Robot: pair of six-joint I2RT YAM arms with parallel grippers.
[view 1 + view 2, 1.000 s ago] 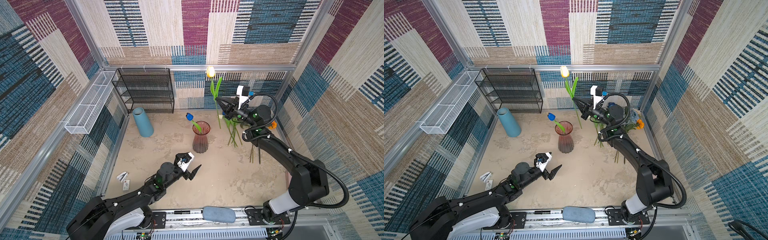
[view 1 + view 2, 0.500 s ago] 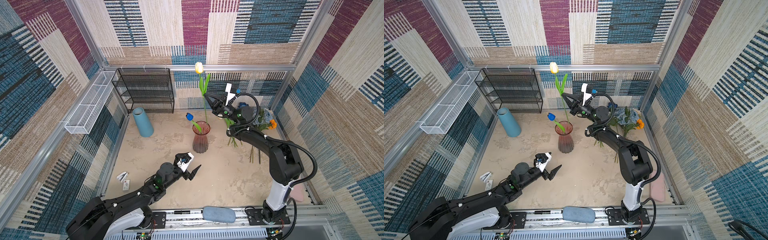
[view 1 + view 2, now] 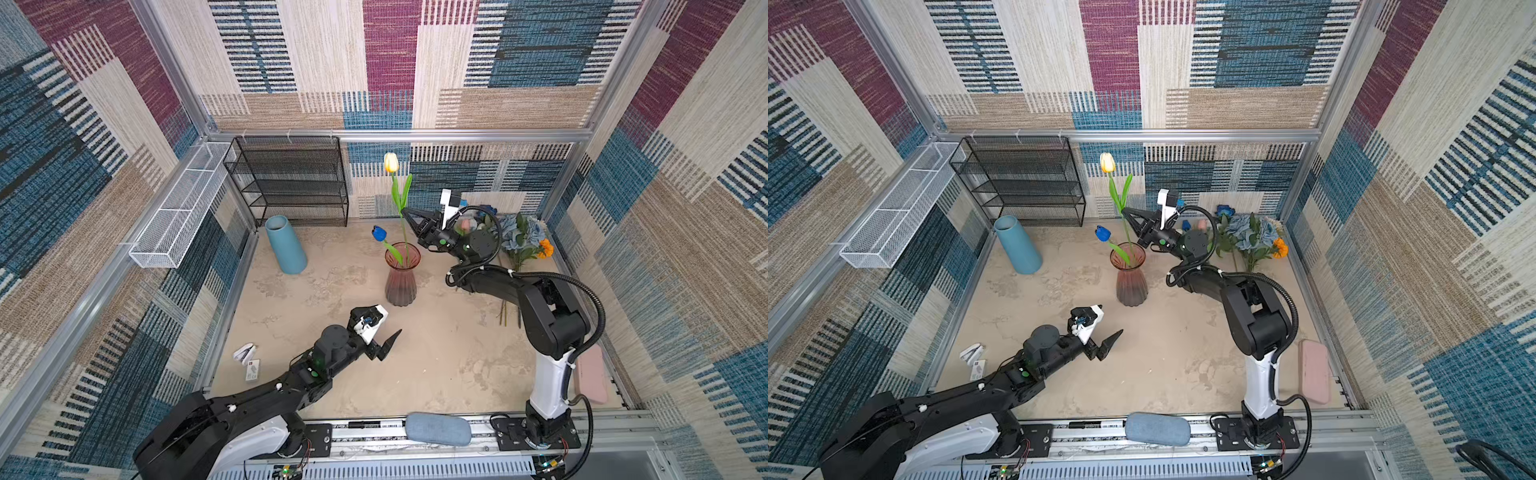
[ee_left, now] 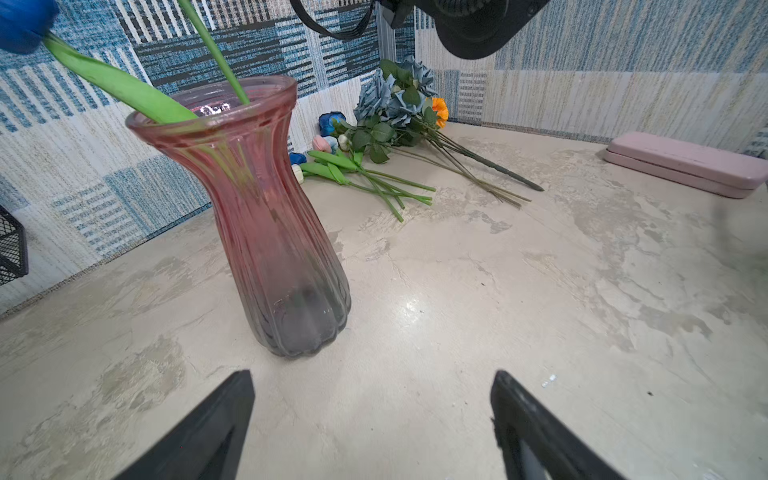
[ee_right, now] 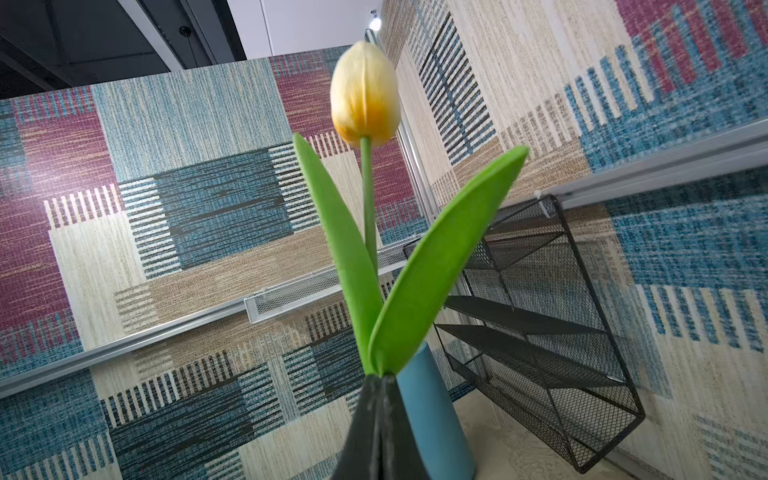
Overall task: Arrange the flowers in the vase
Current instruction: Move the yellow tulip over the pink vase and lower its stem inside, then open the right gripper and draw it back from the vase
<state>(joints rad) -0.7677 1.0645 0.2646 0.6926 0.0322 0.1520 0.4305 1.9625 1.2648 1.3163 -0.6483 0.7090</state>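
I will next move my right gripper down toward the vase's opening (image 3: 403, 255) below it, so the cream-yellow tulip's stem goes in deeper before I release it. The tulip's leaves stand high above the vase's rim.
A pink ribbed glass vase (image 3: 402, 274) (image 3: 1131, 274) (image 4: 266, 216) stands mid-table with a blue tulip (image 3: 379, 233) (image 3: 1102, 233) leaning out of it. My right gripper (image 3: 405, 212) (image 3: 1126, 212) (image 5: 380, 378) is shut on the stem of a cream-yellow tulip (image 3: 391, 162) (image 3: 1107, 162) (image 5: 365, 95), held upright above the vase. Its stem (image 4: 216, 50) reaches down into the vase mouth. The other flowers (image 3: 519, 241) (image 3: 1250, 237) (image 4: 395, 108) lie in the back right corner. In front of the vase my left gripper (image 3: 384, 347) (image 3: 1108, 343) (image 4: 372, 376) hangs open and empty.
A blue cylinder vase (image 3: 286, 245) stands at the back left by a black wire shelf (image 3: 291, 183). A white mesh basket (image 3: 178, 208) hangs on the left wall. A pink case (image 3: 590, 374) (image 4: 685, 164) lies at the right edge, a grey-blue case (image 3: 438, 429) on the front rail.
My right gripper has carried the cream tulip leftward from the flower pile to above the pink vase, and the stem now sits in its mouth. The left arm has not moved.
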